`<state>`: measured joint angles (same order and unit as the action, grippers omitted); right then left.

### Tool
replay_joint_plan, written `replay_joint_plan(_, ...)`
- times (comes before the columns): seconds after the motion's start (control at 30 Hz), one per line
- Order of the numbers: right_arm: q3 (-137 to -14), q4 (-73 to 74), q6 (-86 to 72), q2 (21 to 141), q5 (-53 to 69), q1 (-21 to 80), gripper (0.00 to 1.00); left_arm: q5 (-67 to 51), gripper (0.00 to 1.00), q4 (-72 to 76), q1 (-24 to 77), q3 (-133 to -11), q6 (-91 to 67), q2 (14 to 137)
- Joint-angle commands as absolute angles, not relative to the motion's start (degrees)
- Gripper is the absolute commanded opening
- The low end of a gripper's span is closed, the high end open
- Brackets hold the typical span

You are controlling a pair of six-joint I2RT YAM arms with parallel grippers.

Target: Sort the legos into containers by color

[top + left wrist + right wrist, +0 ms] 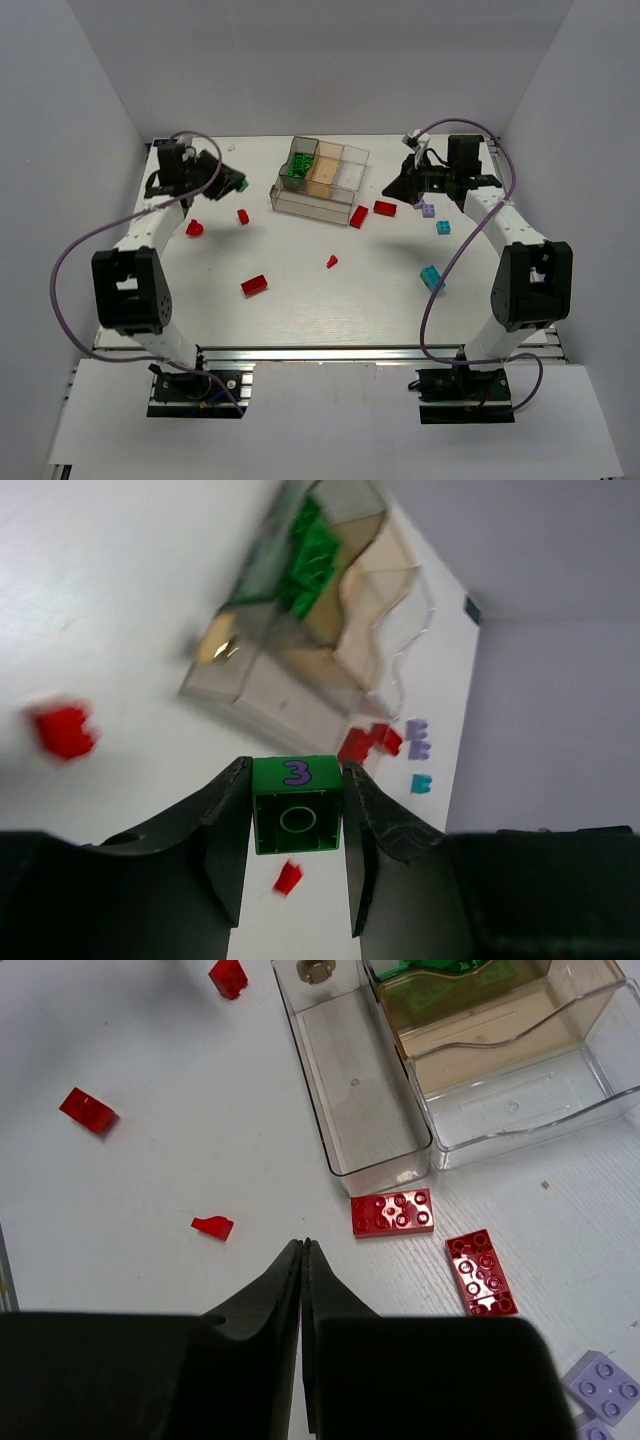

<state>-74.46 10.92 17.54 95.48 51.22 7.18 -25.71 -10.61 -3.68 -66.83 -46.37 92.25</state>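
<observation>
Next I should move my left gripper to the right in the top view, over the tray's end section, to release the lego, since green ones already lie there.
My left gripper (296, 780) is shut on a green lego (296, 805) with a purple 3 on it, held above the table at the far left (240, 184). The clear divided tray (310, 203) stands at the back centre, with green legos (297, 166) in its left compartment. To the tray's right, my right gripper (303, 1247) hangs shut with nothing between its fingers. Two flat red legos (391, 1212) (482, 1272) lie just ahead of it, close to the tray's wall (370, 1110).
Loose red legos lie across the table (254, 285) (194, 228) (243, 216), with a small red wedge (331, 261) near the middle. Pale purple legos (425, 209) and cyan legos (443, 227) (431, 277) sit under the right arm. White walls enclose the table.
</observation>
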Motion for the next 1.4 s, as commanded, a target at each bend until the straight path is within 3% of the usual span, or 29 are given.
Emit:
replay_joint_plan(0.0, -74.4, 13.1, 18.5, 93.6, 49.9, 7.0, 0.08, -27.3, 0.00, -7.3, 0.7, -78.6, -46.1, 99.6)
replay_joint_plan(0.4, -71.9, 16.9, 21.7, 92.1, 46.6, 6.6, 0.14, -20.0, 0.03, -15.9, 10.2, -118.3, -44.5, 131.7)
replay_joint_plan(0.53, -70.9, 17.0, 21.4, 91.8, 46.4, 6.3, 0.15, -18.0, 0.13, -16.6, 11.3, -125.8, -44.6, 138.0)
replay_joint_plan(0.63, -70.7, 16.9, 20.9, 92.0, 46.5, 6.2, 0.16, -16.9, 0.20, -17.5, 12.0, -127.0, -44.4, 139.5)
replay_joint_plan(0.77, -70.6, 17.0, 21.0, 92.4, 46.2, 6.1, 0.22, -15.8, 0.40, -18.7, 13.1, -126.7, -43.6, 140.0)
replay_joint_plan(0.87, -70.6, 18.0, 22.1, 92.8, 46.4, 6.1, 0.38, -15.3, 0.53, -19.5, 13.1, -125.9, -43.0, 139.3)
replay_joint_plan(1.03, -71.9, 21.3, 26.4, 94.3, 47.1, 6.1, 0.53, -15.1, 0.64, -19.6, 13.1, -125.9, -41.9, 137.8)
replay_joint_plan(1.23, -72.8, 25.3, 30.7, 95.4, 47.1, 6.1, 0.58, -14.1, 0.68, -20.2, 13.1, -125.2, -40.3, 133.5)
replay_joint_plan(1.37, -72.7, 28.6, 34.5, 95.9, 43.8, 6.1, 0.52, -12.7, 0.65, -18.5, 11.9, -120.2, -39.0, 126.8)
